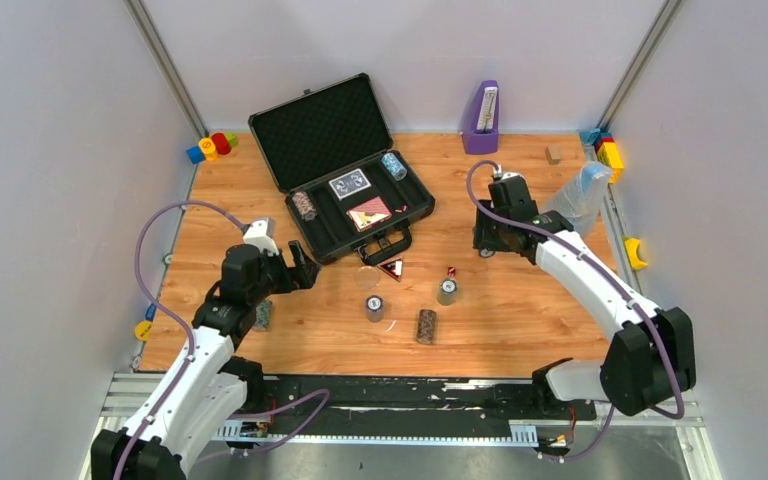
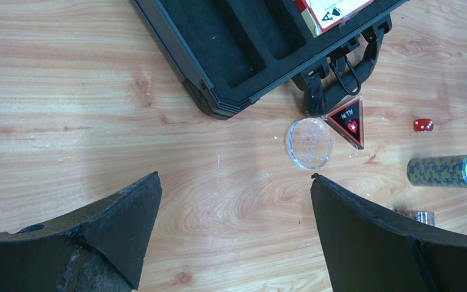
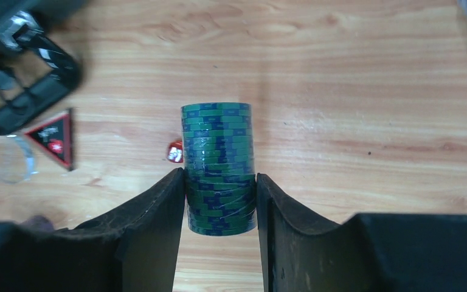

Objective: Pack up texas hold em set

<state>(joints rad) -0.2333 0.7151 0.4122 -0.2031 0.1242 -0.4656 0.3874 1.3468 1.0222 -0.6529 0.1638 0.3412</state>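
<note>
The right gripper shifts to the left in the top view next and lowers its chip stack into the empty slot between brown chips and blue deck.
The black case (image 1: 312,125) lies open at the back, foam-lined, with two card decks (image 1: 350,184) and two chip stacks (image 1: 305,205) inside. My right gripper (image 1: 484,243) is shut on a green-and-blue chip stack (image 3: 219,164), held above the wood right of the case. My left gripper (image 2: 236,182) is open and empty over bare wood near the case's front corner (image 2: 219,97). The triangular button (image 2: 349,121), a clear disc (image 2: 309,143), the red die (image 2: 424,125) and a lying chip stack (image 2: 444,171) are on the table in front of the handle (image 2: 340,73).
More chip stacks lie on the wood (image 1: 374,307), (image 1: 426,326), (image 1: 263,315). A purple upright holder (image 1: 482,118) stands at the back. Toy blocks sit at the back left (image 1: 210,146) and back right (image 1: 608,152). A clear plastic bag (image 1: 580,190) lies by the right arm.
</note>
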